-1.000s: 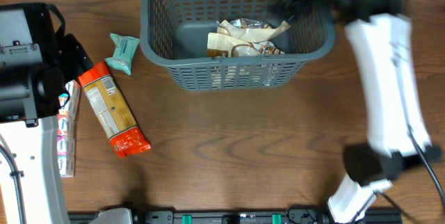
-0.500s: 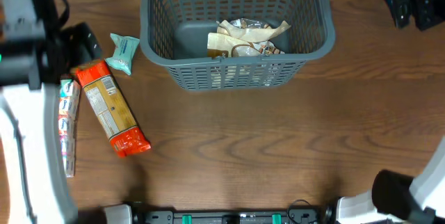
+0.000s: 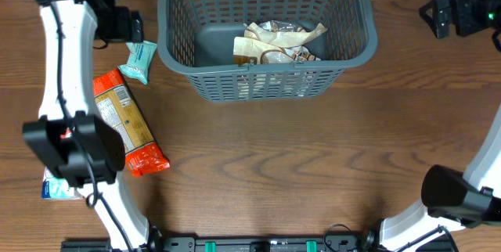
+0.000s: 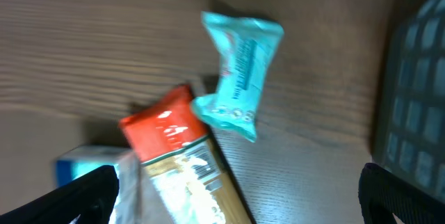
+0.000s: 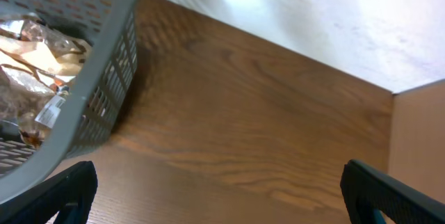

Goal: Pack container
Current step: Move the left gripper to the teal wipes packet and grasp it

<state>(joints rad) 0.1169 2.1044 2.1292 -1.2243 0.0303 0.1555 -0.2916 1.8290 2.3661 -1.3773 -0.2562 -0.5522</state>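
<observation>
The left gripper lowers onto the middle of the teal pack (image 3: 138,61) (image 4: 242,71) next and closes, since the pack lies below it, between its open fingers.
The dark grey container (image 3: 266,80) stands at the top middle of the table with brown and white snack packs (image 3: 278,42) in it. It also shows in the right wrist view (image 5: 104,85). A teal pack (image 3: 138,61) lies left of it, above an orange and gold pack (image 3: 125,123). Both show in the left wrist view, the teal pack (image 4: 242,71) and the orange pack (image 4: 174,140). My left gripper (image 3: 125,25) hangs open and empty over the teal pack. My right gripper (image 3: 438,16) is open and empty, right of the container.
A blue and white pack (image 3: 59,188) lies at the left edge, mostly hidden under my left arm (image 3: 66,80). It also shows in the left wrist view (image 4: 90,168). A pale wall (image 5: 334,15) runs behind the table.
My left arm has swung from the left edge up to the top left, above the teal pack. My right gripper has moved out from over the container to the top right.
</observation>
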